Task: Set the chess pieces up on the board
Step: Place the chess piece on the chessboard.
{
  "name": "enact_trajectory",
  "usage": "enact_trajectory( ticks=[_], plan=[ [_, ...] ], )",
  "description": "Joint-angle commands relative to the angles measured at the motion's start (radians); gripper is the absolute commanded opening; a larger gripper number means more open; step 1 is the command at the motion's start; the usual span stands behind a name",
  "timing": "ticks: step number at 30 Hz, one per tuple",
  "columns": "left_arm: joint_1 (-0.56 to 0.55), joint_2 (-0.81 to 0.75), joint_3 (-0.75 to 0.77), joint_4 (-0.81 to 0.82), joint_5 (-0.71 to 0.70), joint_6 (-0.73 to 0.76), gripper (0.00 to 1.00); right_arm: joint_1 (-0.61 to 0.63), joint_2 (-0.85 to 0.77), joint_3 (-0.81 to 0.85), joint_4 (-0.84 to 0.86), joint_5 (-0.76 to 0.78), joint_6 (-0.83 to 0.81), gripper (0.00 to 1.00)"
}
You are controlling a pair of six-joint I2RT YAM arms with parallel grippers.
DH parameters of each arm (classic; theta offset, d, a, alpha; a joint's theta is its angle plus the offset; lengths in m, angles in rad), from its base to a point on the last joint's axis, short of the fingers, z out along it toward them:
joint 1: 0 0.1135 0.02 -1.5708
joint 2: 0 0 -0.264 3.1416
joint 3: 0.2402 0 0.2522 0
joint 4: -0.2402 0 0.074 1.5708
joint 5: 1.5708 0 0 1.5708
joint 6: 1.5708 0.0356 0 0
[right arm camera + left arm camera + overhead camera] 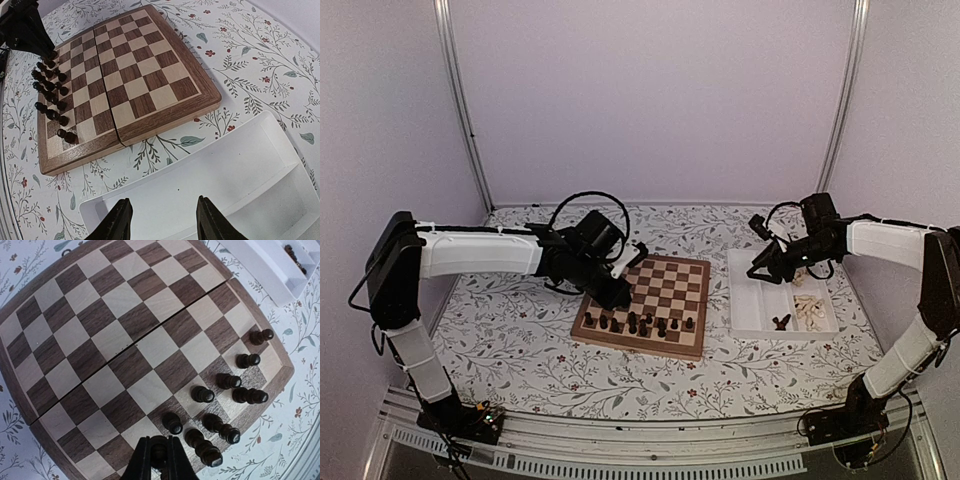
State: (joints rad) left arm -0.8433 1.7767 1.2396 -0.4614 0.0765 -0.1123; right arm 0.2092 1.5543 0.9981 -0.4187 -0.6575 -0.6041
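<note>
My right gripper should next go back over the tray and down onto the dark piece at its near end (781,322), as the board's near rows still have gaps.
The wooden board (665,290) lies mid-table, also in the left wrist view (115,330) and the right wrist view (135,75). Several dark pieces (640,322) stand in its two near rows (220,405) (50,90). My left gripper (620,296) (159,452) is shut on a dark piece (159,450), low over the board's near left part beside the standing ones. My right gripper (758,268) (162,220) is open and empty above the white tray's (750,300) far compartment. Cream pieces (810,308) and a few dark pieces (781,322) lie in the tray.
The table carries a floral cloth (520,330). White walls with metal rails (460,100) close in the back and sides. The tray's wall (200,165) lies just right of the board.
</note>
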Motion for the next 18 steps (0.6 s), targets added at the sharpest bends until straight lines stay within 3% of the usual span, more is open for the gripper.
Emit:
enact_trajectory(
  ticks=[1, 18],
  plan=[
    [0.01, 0.028, -0.002, 0.011, 0.008, 0.012, 0.06, 0.002, 0.013, 0.029, -0.005, -0.01, -0.008, 0.46],
    [0.024, 0.084, -0.001, -0.019, 0.006, 0.019, 0.06, 0.003, 0.027, 0.038, -0.023, -0.025, -0.026, 0.47]
  ],
)
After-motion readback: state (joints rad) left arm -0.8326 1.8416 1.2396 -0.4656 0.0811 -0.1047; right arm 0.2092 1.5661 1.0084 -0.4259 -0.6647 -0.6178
